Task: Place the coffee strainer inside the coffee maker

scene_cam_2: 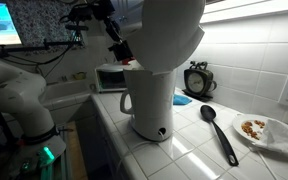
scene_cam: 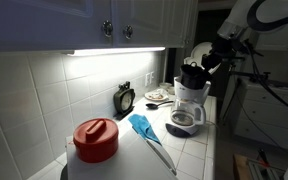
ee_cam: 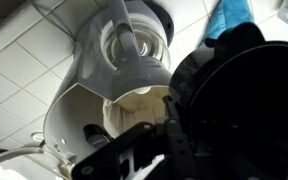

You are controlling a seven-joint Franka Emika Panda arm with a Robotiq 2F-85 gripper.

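The strainer point(scene_cam: 192, 76) is just in front of the open top of the coffee maker, so the robot's gripper will next move across, tilt and lower to bring the strainer down into the opening.
The white coffee maker point(scene_cam: 189, 103) stands on the tiled counter with its glass carafe point(scene_cam: 184, 119) in place and its round lid point(scene_cam_2: 170, 28) hinged up. It also shows in the wrist view point(ee_cam: 84, 110), seen from above with the carafe point(ee_cam: 134, 40). My gripper point(scene_cam: 210, 60) is at the maker's top, shut on the rim of the black, cup-shaped coffee strainer point(scene_cam: 192, 76). The strainer fills the right of the wrist view point(ee_cam: 234, 90), with a finger point(ee_cam: 169, 112) against its rim. I cannot tell whether the strainer touches the maker's opening.
A red lidded container point(scene_cam: 95, 142) stands in the foreground. A blue cloth point(scene_cam: 144, 126) and a black spoon point(scene_cam_2: 220, 133) lie on the counter. A plate with food point(scene_cam_2: 264, 130) and a black clock point(scene_cam_2: 196, 80) stand by the wall. Cabinets point(scene_cam: 124, 25) hang overhead.
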